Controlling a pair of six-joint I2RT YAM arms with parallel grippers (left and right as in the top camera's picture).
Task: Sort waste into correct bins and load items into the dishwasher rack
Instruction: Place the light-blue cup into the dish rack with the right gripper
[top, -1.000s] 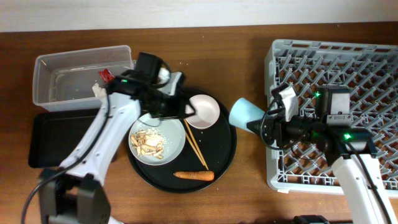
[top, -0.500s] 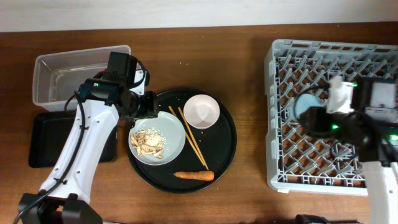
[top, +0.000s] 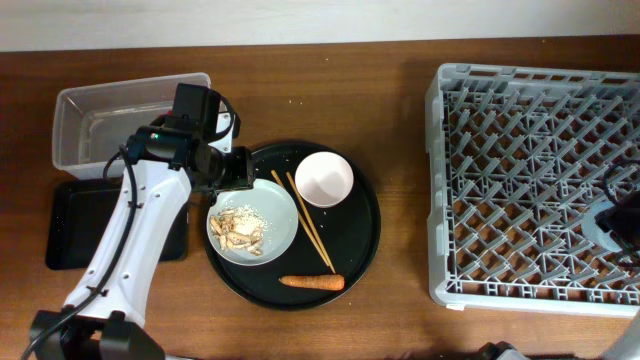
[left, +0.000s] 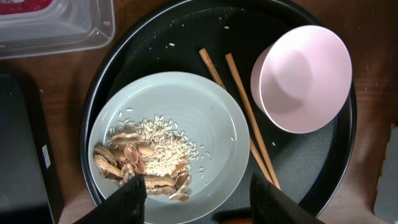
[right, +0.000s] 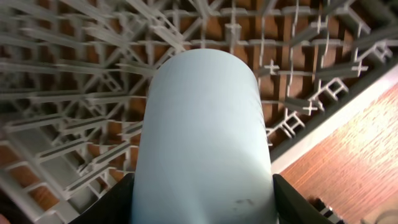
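Note:
The pegs by the rack's front edge (top: 577, 256) are empty, so I will lower my right gripper to bring the light-blue cup down onto them, and then let go of it.
My left gripper (left: 202, 205) is open and empty, hovering over the pale grey plate (left: 168, 140) that holds beige food scraps (left: 140, 168). Wooden chopsticks (left: 242, 118) and the whitish-pink bowl (left: 301, 78) lie to its right. The carrot (top: 312, 282) lies at the tray's front. A red wrapper (left: 25, 5) shows inside the clear tub (top: 120, 120). The black rectangular tray (top: 70, 225) sits in front of the tub. My right gripper (right: 202, 205) is shut on the light-blue cup (right: 202, 137), over the dishwasher rack (top: 530, 180) near its right front edge. The tissue is not in view.
The plate, bowl, chopsticks and carrot all rest on a large round black tray (top: 360, 235) at the table's middle. Bare wood lies between this tray and the rack. My left arm (top: 140, 240) crosses over the black rectangular tray.
My right arm has carried the cup from the rack's left side across to its right front part. My left gripper pulled back left from the bowl to the plate, then held still.

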